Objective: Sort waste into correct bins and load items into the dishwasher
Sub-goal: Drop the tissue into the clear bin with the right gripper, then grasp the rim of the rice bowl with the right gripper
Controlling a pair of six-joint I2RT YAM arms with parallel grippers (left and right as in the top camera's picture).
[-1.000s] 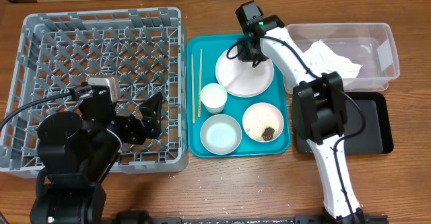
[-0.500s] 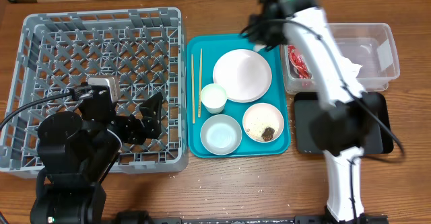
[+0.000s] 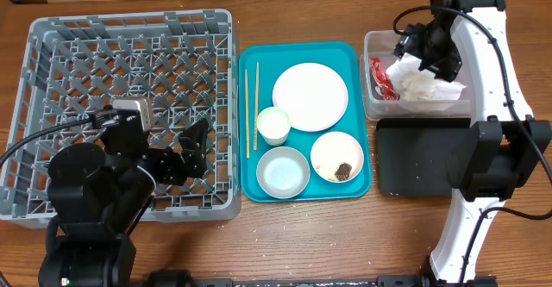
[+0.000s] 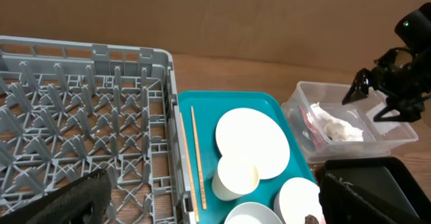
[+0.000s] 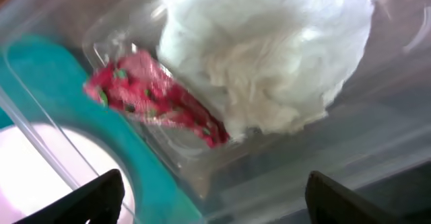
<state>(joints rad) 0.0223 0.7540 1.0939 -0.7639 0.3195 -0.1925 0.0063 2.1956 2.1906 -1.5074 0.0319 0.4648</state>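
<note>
The rim of the bowl with rice and a brown lump [image 3: 344, 170] will be reached by my right gripper, which first needs to swing back from the tub and down.
The red wrapper [image 3: 380, 77] [image 5: 155, 106] lies in the clear tub [image 3: 414, 111] beside the white napkin [image 3: 423, 84] [image 5: 262, 56]. My right gripper [image 3: 429, 53] [image 5: 215, 204] hovers open over the tub and holds nothing. On the teal tray [image 3: 246, 184] are the plate [image 3: 310, 96], the cup [image 3: 273, 125], an empty bowl [image 3: 283, 171], a bowl [image 3: 337, 156] with rice and a brown lump [image 3: 344, 170], and the chopsticks [image 3: 251, 110]. My left gripper [image 3: 194, 149] [image 4: 222, 210] rests open over the right front part of the dish rack [image 3: 129, 80].
The black tray [image 3: 418, 158] sits in front of the clear tub, partly under the right arm. The teal tray lies between the rack and the two bins. Bare wooden table runs along the front edge.
My right gripper swung from the plate to the clear tub carrying a small white tissue, then opened; the tissue now lies in the tub. The left arm has not moved.
</note>
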